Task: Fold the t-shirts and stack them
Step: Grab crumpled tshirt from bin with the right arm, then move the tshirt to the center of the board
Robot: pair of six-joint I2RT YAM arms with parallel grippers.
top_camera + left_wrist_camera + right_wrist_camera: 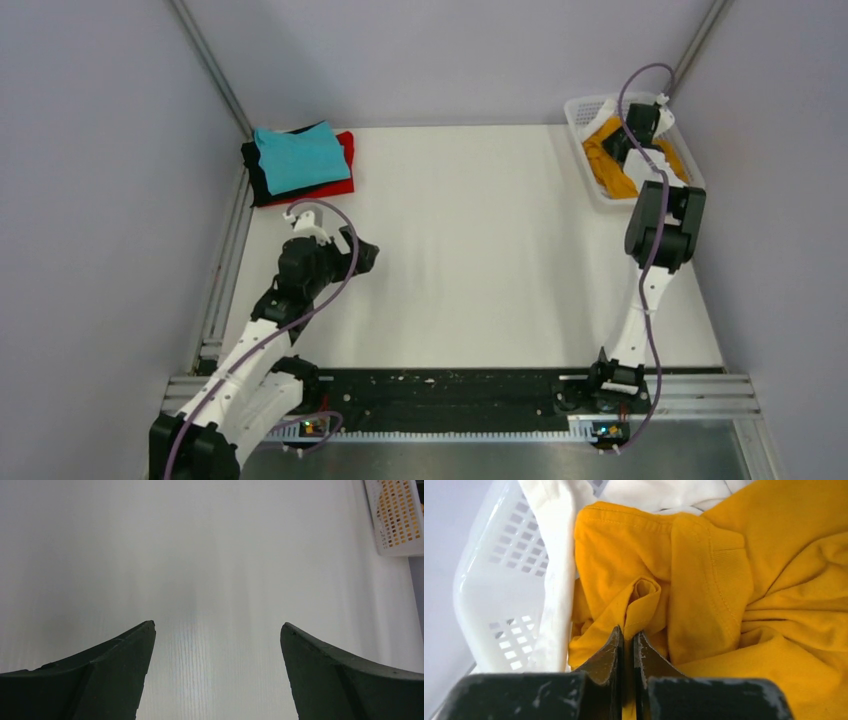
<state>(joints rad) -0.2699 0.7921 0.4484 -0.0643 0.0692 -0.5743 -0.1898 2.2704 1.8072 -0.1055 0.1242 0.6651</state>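
Note:
The table's middle [459, 244] is bare, so my right gripper should next lift the orange shirt high out of the basket, carry it over there and lower it.
A crumpled mustard-orange t-shirt [724, 580] [612, 170] lies in the white lattice basket [585, 110] at the back right. My right gripper [628, 632] [640, 125] is down in the basket, shut on a pinched fold of that shirt. A folded stack sits at the back left: a teal t-shirt [300, 157] on top, over a black one [257, 175] and a red one [342, 183]. Some way in front of that stack, my left gripper [217, 625] [362, 258] hovers open over bare table with nothing between its fingers.
White fabric [559, 555] drapes along the basket wall [499, 595] beside the orange shirt. In the left wrist view the basket [395, 515] shows at the upper right. Grey walls close in the table [470, 250] on three sides.

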